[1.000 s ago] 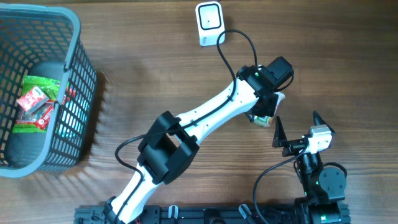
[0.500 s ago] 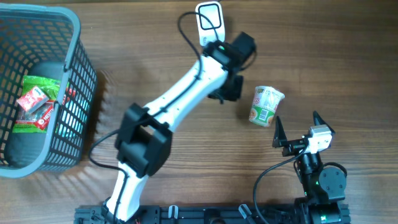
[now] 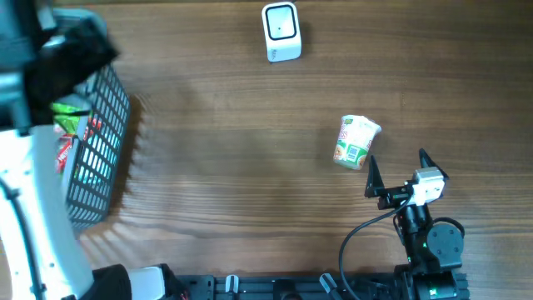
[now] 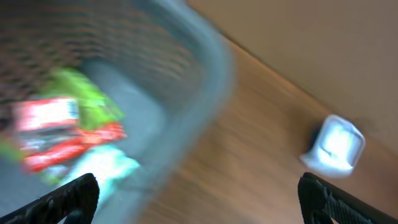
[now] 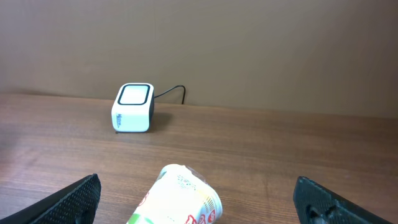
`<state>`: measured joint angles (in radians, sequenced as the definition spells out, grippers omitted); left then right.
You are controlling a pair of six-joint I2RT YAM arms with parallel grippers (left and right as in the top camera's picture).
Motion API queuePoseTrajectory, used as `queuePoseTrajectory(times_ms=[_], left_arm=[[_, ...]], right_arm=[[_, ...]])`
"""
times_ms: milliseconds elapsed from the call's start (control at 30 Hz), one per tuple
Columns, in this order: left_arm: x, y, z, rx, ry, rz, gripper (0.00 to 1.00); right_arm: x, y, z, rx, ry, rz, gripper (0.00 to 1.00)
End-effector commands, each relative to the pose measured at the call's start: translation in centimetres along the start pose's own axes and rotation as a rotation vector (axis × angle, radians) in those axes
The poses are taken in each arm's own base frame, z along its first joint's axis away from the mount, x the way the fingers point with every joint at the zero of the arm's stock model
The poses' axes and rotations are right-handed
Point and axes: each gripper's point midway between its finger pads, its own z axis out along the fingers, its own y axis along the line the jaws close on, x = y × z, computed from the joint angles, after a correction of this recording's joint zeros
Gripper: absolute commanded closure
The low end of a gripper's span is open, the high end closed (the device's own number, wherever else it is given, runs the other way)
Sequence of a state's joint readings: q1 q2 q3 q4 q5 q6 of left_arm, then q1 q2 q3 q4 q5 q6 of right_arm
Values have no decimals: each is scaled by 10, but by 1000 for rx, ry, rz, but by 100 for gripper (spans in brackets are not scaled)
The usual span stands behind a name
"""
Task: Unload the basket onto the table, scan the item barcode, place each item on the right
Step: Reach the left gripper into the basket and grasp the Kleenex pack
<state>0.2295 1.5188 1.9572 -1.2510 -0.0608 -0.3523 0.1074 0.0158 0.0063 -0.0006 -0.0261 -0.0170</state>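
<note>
My left gripper moves down into the mesh basket next, shifting left in its wrist view, onto the green and red packets, because they lie below the basket's rim.
The item, a white and green noodle cup point(image 3: 356, 142), lies on its side on the wooden table, apart from both grippers. In the right wrist view the cup point(image 5: 180, 198) rests just ahead of my right gripper point(image 5: 205, 200), which stands open with nothing gripped. The white barcode scanner point(image 3: 281, 31) stands at the far edge, also seen as a white box point(image 5: 134, 107). My left gripper point(image 4: 199, 202) is open and empty, hovering blurred over the basket rim. From overhead the left arm's dark wrist point(image 3: 77, 46) and white links show.
A grey mesh basket point(image 3: 108, 117) stands at the far left, with green and red packets point(image 4: 68, 124) inside. The scanner's cable point(image 5: 174, 92) runs behind it. My right gripper point(image 3: 398, 169) sits at the near right.
My left gripper opened and let go of the cup, which now lies on the table. The left arm swung past the scanner to above the basket. The right arm stayed still.
</note>
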Motion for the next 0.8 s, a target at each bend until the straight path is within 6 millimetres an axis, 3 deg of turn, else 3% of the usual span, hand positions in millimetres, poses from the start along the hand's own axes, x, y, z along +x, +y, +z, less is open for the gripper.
queuePoseTrajectory(times_ms=[0,100,233,400,600,767], left_arm=[[-22,90,17,-200,-9,-161,0],[-19,143,33,-305,49,-258,0],[2,184,66,-387,177,-322,0],[39,203,120,-413,312,-287,0],[82,221,173,-418,341,-285,0],[107,229,201,-406,322,-285,0]], right_arm=[[-1,0,0,-5,-8,-2,0],[-1,0,0,-5,-8,-2,0],[-1,0,0,-5,-8,-2,0],[-1,0,0,-5,-8,-2,0],[-1,0,0,-5,-8,-2,0],[-2,0,0,-5,-8,-2,0]])
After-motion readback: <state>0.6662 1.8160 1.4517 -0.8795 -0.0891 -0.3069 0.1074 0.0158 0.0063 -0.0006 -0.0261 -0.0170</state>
